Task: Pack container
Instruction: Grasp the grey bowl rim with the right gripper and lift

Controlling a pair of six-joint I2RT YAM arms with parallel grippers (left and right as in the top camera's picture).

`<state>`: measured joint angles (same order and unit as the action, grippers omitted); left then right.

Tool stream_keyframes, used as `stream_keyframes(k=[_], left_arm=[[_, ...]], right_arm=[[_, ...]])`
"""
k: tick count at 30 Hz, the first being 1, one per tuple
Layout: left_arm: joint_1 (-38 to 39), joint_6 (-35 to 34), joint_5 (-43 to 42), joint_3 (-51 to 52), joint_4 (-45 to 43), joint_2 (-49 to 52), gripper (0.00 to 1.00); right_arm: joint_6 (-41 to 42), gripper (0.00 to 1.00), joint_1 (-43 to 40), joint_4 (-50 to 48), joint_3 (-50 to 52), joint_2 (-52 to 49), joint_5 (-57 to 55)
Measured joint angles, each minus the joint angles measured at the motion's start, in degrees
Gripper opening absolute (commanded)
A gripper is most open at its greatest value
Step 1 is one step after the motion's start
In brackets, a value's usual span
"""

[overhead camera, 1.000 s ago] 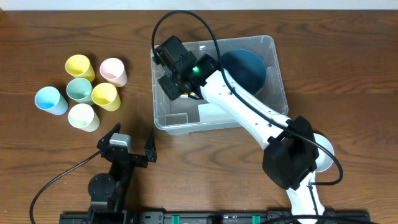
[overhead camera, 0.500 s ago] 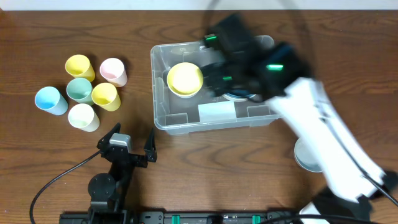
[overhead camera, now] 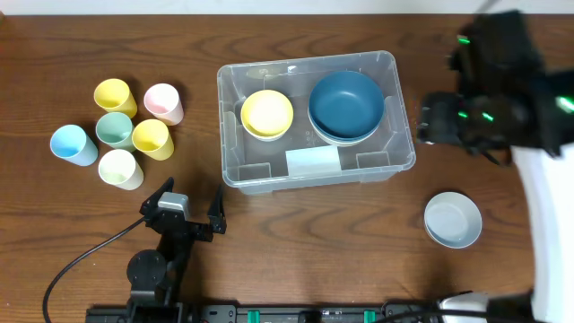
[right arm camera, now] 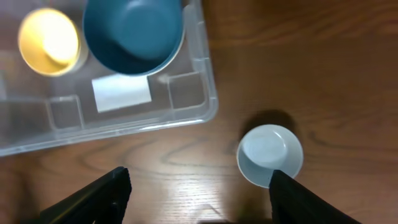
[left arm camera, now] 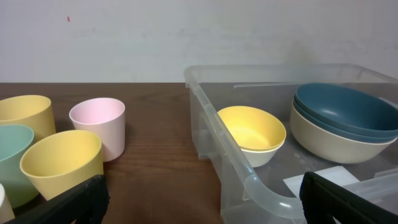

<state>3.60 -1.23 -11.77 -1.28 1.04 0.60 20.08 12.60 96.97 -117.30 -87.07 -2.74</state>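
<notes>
The robot's right gripper will next move down and back onto the light blue bowl's rim [overhead camera: 477, 232] [right arm camera: 300, 163] on the side away from the bin, because this bowl is outside the bin.
The container [overhead camera: 229, 170] is a large clear bin at the table's centre. It holds a yellow bowl [overhead camera: 266, 114] on the left and a dark blue bowl [overhead camera: 346, 103] nested on a beige one on the right, with a pale label [overhead camera: 312, 162] on its base. My right gripper [overhead camera: 466, 126] is raised high, to the right of the bin, open and empty [right arm camera: 199, 199]. Below it a light blue bowl [right arm camera: 270, 154] sits on the table. My left gripper [overhead camera: 188, 208] rests open and empty at the bin's front left corner [left arm camera: 249, 180].
Several pastel cups stand at the left: a pink cup [overhead camera: 164, 102], yellow cups [overhead camera: 115, 94], a green cup [overhead camera: 114, 128], a blue cup [overhead camera: 72, 144] and a cream cup [overhead camera: 118, 167]. The light blue bowl [overhead camera: 452, 220] is at the front right.
My right arm left the yellow bowl in the bin's left half, then rose and swung right, out of the bin. The left arm has not moved.
</notes>
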Motion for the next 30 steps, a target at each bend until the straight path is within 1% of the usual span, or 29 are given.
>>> stream_keyframes(k=[5,9,11,16,20,26,30], left_arm=[[0.00,0.00,-0.02,0.00,0.00,0.00,0.98],[0.00,0.00,-0.02,0.00,0.00,0.00,0.98],[0.00,0.00,-0.02,0.00,0.00,0.00,0.98],[0.00,0.00,-0.04,-0.02,0.02,-0.02,0.98],[0.00,0.00,-0.02,-0.02,0.04,-0.02,0.98],[0.00,0.00,-0.02,-0.02,0.04,0.00,0.98],[0.00,0.00,-0.02,-0.02,0.02,0.00,0.98]], right_arm=[[3.10,0.76,-3.85,0.09,4.20,9.27,-1.11],[7.91,0.77,-7.85,-0.15,14.23,15.76,-5.22],[9.92,0.77,-9.81,-2.29,20.74,18.12,-6.71],[14.75,0.76,-14.78,-11.58,38.40,20.90,-8.31],[17.07,0.74,-18.10,-21.16,50.62,21.35,-6.91],[18.49,0.71,-21.35,-33.62,63.47,20.90,-3.02],[18.58,0.70,-23.47,-37.24,68.06,20.39,-1.95]])
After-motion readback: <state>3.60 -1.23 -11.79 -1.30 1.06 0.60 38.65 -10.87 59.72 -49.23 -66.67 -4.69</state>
